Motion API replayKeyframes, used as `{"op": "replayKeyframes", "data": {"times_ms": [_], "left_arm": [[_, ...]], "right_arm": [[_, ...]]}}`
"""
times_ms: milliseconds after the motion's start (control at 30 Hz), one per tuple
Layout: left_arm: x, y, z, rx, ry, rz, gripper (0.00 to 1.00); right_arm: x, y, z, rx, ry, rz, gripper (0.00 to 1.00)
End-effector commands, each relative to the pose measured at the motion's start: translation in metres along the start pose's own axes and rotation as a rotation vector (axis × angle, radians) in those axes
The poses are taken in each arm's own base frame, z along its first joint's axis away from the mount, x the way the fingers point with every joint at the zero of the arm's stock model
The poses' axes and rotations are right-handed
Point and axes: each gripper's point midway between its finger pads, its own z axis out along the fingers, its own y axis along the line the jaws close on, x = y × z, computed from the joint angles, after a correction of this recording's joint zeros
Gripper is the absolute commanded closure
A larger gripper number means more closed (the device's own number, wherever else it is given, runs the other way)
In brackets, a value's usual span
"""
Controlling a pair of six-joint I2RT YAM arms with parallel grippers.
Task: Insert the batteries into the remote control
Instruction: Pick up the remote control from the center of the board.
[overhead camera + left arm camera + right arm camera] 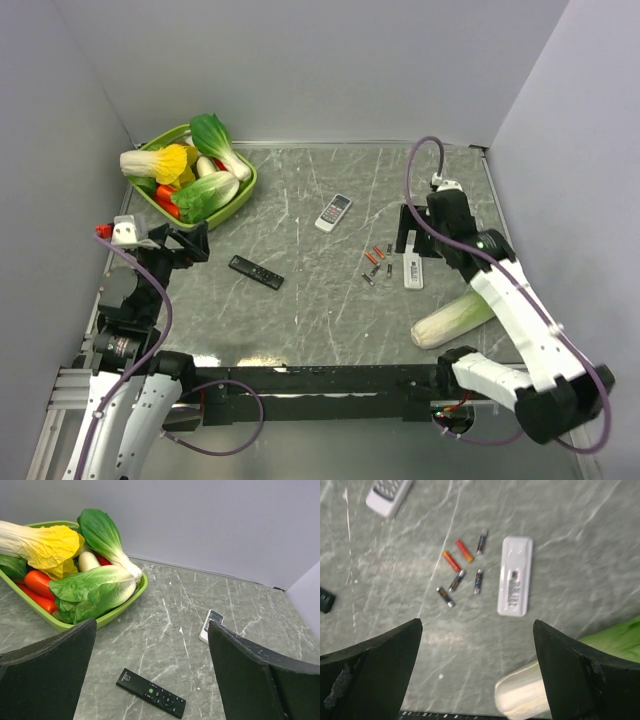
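The white remote below gets my right gripper next, coming down with open fingers astride its far half (pixel 411 250) (pixel 516 554) and closing, since its narrow body fits between them.
Several batteries (pixel 377 262) (pixel 462 572), some orange-red and some dark with silvery ends, lie loose on the marble table. Just to their right a white remote control (pixel 412 271) (pixel 515 582) lies back side up. A black remote (pixel 256 271) (pixel 151 693) lies left of centre. A white-grey remote (pixel 334 212) (pixel 211 625) (pixel 388 495) lies further back. My right gripper (pixel 408 232) (pixel 477 625) hangs open above the table near the batteries and the white remote, holding nothing. My left gripper (pixel 188 243) (pixel 151 630) is open and empty at the left, above the black remote.
A green basket (pixel 247 187) (pixel 142 586) full of vegetables stands at the back left. A napa cabbage (pixel 452 320) (pixel 520 695) lies at the front right, near the right arm. Grey walls close in the table at the back and on both sides.
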Motion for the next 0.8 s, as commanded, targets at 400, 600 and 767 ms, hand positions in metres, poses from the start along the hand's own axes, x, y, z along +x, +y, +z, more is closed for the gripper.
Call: {"op": "replayKeyframes", "data": {"times_ms": [400,600,767], "left_arm": [[0.002,-0.017,-0.004,0.075,0.003,0.012,0.03],[0.007,-0.017,-0.002,0.076,0.020,0.018,0.03],[0.010,-0.019,-0.001,0.087,0.030,0.020,0.03]], "right_arm": [[0.008,-0.041,0.120,0.118,0.333,0.281,0.03],[0.025,-0.049,0.154,0.128,0.428,0.261,0.07],[0.045,-0.046,0.169,0.110,0.498,0.249,0.11]]}}
